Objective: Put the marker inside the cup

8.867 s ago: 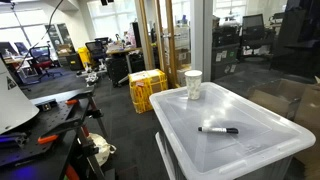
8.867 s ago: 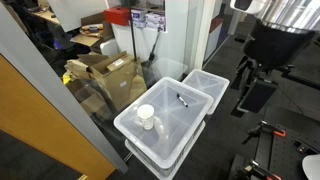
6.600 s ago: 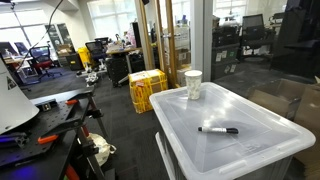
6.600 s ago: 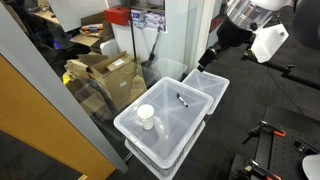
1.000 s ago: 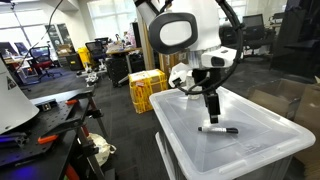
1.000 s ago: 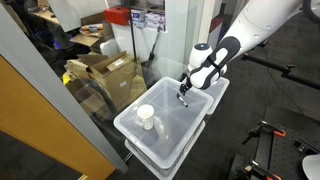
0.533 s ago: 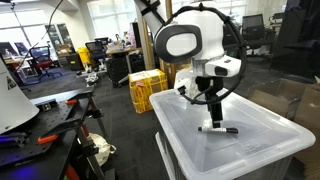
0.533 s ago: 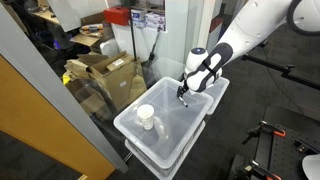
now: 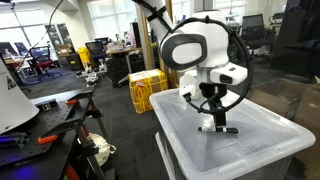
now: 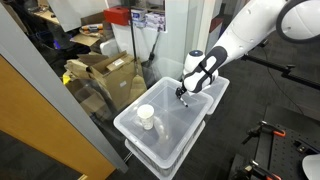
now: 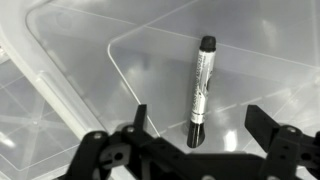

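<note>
The gripper comes down around the marker's middle next and closes, as the marker (image 11: pixel 198 88) is already lined up between my open fingers but still below them.
The black marker (image 11: pixel 198 88) with a whitish band lies flat on the clear plastic bin lid (image 11: pixel 90 60). In the wrist view it sits between my two open fingers (image 11: pixel 138 118), apart from both. My gripper (image 11: pixel 198 116) is open and empty, low over the marker's near end. In an exterior view the gripper (image 9: pixel 214 117) hangs just above the marker (image 9: pixel 218 128). The white cup (image 10: pixel 146 117) stands upright on the same lid (image 10: pixel 165 132), away from the gripper (image 10: pixel 182 96). In the view with the marker, my arm hides the cup.
The lid tops stacked clear bins (image 9: pixel 240 150); a second bin (image 10: pixel 212 86) stands beside them. Cardboard boxes (image 10: pixel 105 75) and a glass partition stand beyond. A yellow crate (image 9: pixel 146 88) sits on the floor behind the bins.
My gripper has come down and shifted over the marker during the last second. The marker and cup have not moved.
</note>
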Motion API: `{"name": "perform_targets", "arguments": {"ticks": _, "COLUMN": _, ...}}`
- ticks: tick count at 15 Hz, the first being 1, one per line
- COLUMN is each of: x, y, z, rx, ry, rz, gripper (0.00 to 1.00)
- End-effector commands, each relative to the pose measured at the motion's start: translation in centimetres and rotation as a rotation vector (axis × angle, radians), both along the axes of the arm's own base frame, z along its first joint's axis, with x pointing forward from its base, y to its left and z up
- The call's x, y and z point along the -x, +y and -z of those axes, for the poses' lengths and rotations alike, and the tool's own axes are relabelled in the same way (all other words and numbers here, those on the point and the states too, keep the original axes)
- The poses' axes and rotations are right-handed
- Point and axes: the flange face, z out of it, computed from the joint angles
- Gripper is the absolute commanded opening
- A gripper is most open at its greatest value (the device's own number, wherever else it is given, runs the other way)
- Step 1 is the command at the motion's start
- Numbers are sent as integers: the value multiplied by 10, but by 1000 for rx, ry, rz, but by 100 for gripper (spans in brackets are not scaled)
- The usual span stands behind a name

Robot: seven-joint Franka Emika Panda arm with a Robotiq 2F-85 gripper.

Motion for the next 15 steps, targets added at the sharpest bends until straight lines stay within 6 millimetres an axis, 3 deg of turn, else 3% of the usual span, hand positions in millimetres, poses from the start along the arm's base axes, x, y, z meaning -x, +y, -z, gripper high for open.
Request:
{"name": "perform_targets", "arguments": {"ticks": 1, "x": -10, "y": -6, "z": 7, "rx": -38, "ry": 19, "rz": -19, "gripper": 100}}
{"name": "perform_targets", "arguments": {"ticks": 15, "x": -30, "y": -9, "z": 34, "rx": -54, "ry": 71, "rz": -35, "gripper": 100}}
